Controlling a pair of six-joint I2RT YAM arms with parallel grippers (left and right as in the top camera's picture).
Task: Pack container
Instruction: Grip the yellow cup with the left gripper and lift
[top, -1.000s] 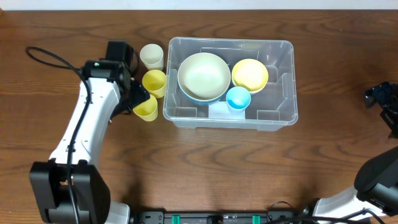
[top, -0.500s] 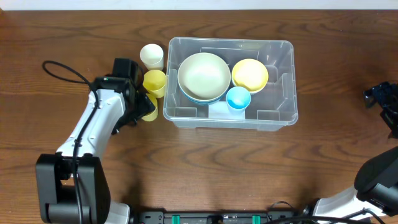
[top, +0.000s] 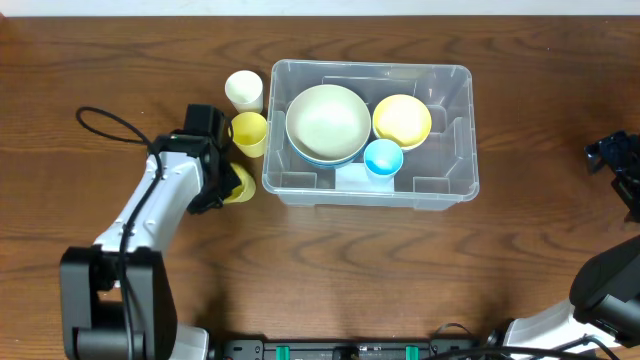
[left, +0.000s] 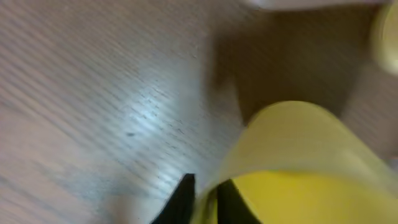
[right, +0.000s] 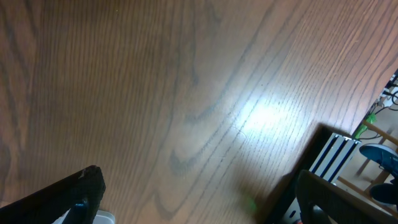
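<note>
My left gripper should move the nearer yellow cup up over the container's side, then down to release it in the blue cup (top: 383, 157), which is empty.
The clear container (top: 441, 186) stands mid-table. In it are a large cream bowl (top: 327, 120) stacked on a blue one, a yellow bowl (top: 402, 120) and a blue cup (top: 383, 157). Four cups stand just left of it: a cream cup (top: 244, 90), a yellow cup (top: 249, 133), a nearer yellow cup (top: 240, 183) and a pink cup mostly hidden by the arm. My left gripper (top: 224, 184) is shut on that nearer cup's wall. The left wrist view shows the cup's rim (left: 292, 155) pinched, one finger (left: 181, 200) outside and one inside. My right gripper (right: 199, 202) hangs open over bare wood at the table's right edge.
The left arm's black cable (top: 105, 125) loops over the table left of the cups. The right arm (top: 618, 165) stays far from the container. Brown wood lies all round, and the table's right edge (right: 292, 174) shows in the right wrist view.
My left gripper has dropped onto the nearer yellow cup and shut on its wall; it stood open before. The right arm has not moved.
</note>
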